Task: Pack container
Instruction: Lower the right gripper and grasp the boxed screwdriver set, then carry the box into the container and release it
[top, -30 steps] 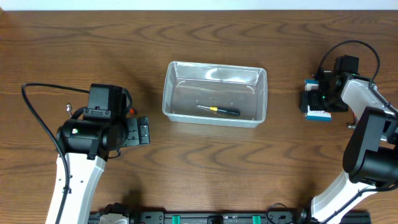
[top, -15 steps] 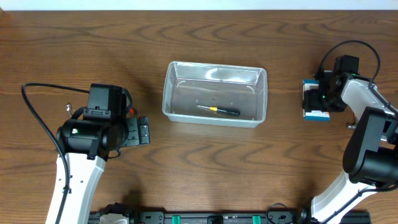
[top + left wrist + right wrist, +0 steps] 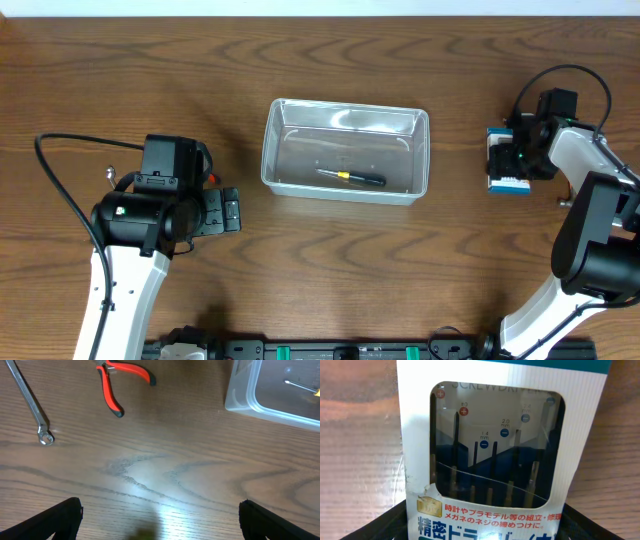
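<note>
My right gripper lifts the box next, then lowers it into the container beside the small screwdriver, because the container's bottom there is mostly empty.
The clear plastic container (image 3: 345,108) stands at the table's middle, with a small yellow-and-black screwdriver (image 3: 352,177) lying inside. Its corner shows in the left wrist view (image 3: 240,397). My left gripper (image 3: 230,211) is open and empty, left of the container; its fingers (image 3: 160,520) hover over bare wood. My right gripper (image 3: 512,158) is at the far right, shut on a blue-and-white box of precision screwdrivers (image 3: 510,183). In the right wrist view the box (image 3: 495,435) fills the frame between the fingers (image 3: 487,527).
Red-handled pliers (image 3: 117,382) and a steel wrench (image 3: 30,402) lie on the wood ahead of my left gripper. A sliver of the pliers (image 3: 213,180) peeks from under the left arm. The table is dark wood.
The screwdriver box at my right gripper shifted very slightly left. The left arm has not moved.
</note>
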You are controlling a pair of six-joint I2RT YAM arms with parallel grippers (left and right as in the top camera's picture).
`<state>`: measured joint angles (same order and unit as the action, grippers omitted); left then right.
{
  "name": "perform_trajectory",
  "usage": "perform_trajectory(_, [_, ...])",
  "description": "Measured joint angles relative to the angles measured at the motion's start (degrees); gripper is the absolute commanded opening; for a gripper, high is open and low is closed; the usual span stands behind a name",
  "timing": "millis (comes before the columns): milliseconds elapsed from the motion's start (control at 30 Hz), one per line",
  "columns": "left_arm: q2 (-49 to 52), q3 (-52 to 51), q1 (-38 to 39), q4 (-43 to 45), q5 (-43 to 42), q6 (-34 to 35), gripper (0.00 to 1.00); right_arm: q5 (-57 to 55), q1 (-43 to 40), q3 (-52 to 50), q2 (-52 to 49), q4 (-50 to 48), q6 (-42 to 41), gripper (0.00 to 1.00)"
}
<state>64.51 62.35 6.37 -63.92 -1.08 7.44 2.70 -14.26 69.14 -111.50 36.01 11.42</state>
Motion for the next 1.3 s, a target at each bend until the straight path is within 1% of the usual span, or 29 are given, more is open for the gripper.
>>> perform_trajectory(133, [0.00, 0.00, 0.00, 0.00, -0.02, 0.00, 0.98, 0.31, 0.13, 0.70, 0.02, 0.66, -3.06, 0.01])
perform_trajectory(233, [0.00, -0.02, 0.00, -0.04, -0.02, 0.00, 0.98, 0.81, 1.46, 3.39, 0.92, 2.32, -4.44, 0.01])
perform_trajectory(400, [0.00, 0.00, 0.00, 0.00, -0.02, 0.00, 0.98, 1.03, 8.52, 12.90, 6.75, 5.33, -2.58, 0.01])
perform_trajectory(500, [0.00, 0.00, 0.00, 0.00, -0.02, 0.00, 0.98, 1.20, 17.49, 19.71, 11.69, 6.73, 2.91, 0.01])
perform_trajectory(567, [0.00, 0.00, 0.00, 0.00, 0.00, 0.00, 0.98, 1.92, 23.93, 22.05, 13.99, 6.93, 8.20, 0.01])
perform_trajectory(667, [0.00, 0.00, 0.00, 0.00, 0.00, 0.00, 0.98, 3.37, 32.76, 22.82, 15.13, 7.82, 16.83, 0.01])
perform_trajectory(700, [0.00, 0.00, 0.00, -0.02, 0.00, 0.00, 0.98, 3.69, 35.71, 22.60, 14.67, 8.26, 19.91, 0.01])
perform_trajectory(800, [0.00, 0.00, 0.00, -0.02, 0.00, 0.00, 0.98, 4.33, 40.37, 21.42, 11.82, 8.94, 26.73, 0.01])
perform_trajectory(867, [0.00, -0.02, 0.00, -0.02, 0.00, 0.00, 0.98, 4.66, 41.90, 20.61, 8.04, 9.99, 30.80, 0.01])
perform_trajectory(967, [0.00, 0.00, 0.00, 0.00, 0.00, 0.00, 0.98, 4.90, 42.21, 20.09, 2.71, 11.13, 34.12, 0.02])
perform_trajectory(1133, [0.00, 0.00, 0.00, -0.02, 0.00, 0.00, 0.98, 4.94, 42.18, 19.47, -5.31, 11.10, 36.57, 0.09])
perform_trajectory(1300, [0.00, 0.00, 0.00, 0.00, 0.00, 0.02, 0.98, 5.05, 42.01, 19.41, -8.04, 10.03, 36.72, 0.26])
